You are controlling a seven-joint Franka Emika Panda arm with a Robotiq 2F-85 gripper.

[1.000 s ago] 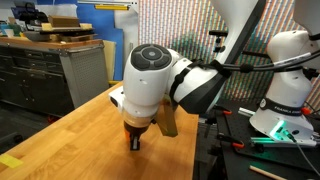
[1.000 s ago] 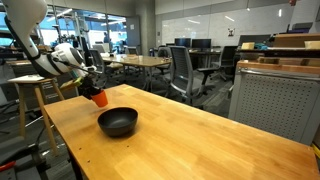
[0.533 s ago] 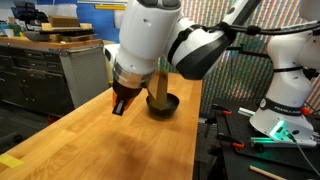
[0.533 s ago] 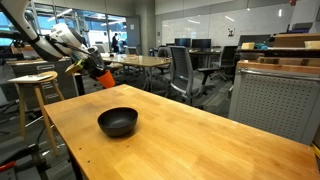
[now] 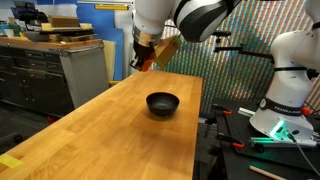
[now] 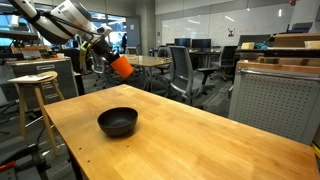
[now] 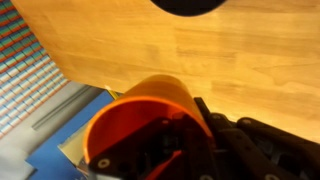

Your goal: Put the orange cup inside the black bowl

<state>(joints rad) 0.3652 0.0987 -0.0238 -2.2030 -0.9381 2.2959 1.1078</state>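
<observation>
My gripper is still too high and too far out to let go over the empty black bowl (image 5: 162,103), so next it needs to come back toward my base and down, turn the tilted cup upright and let go inside the bowl.
My gripper (image 6: 112,60) is shut on the orange cup (image 6: 121,66) and holds it tilted, high in the air above and behind the black bowl (image 6: 117,122). In an exterior view the cup (image 5: 146,57) shows below the wrist, well above the bowl (image 5: 162,103) on the wooden table (image 5: 110,135). In the wrist view the cup (image 7: 140,115) fills the lower middle with its open mouth toward the camera, one finger (image 7: 225,140) against its outer wall. The bowl's edge (image 7: 188,5) shows at the top.
The wooden table (image 6: 190,135) stretches wide around the bowl. A wooden stool (image 6: 35,85) stands beside the table's end. A white robot base (image 5: 285,85) and a cluttered bench (image 5: 262,150) lie past one long edge. Cabinets (image 5: 55,65) stand behind.
The arm has lifted the orange cup from near table level to high above the table. It has swung away from the camera, uncovering the black bowl. The bowl has not moved.
</observation>
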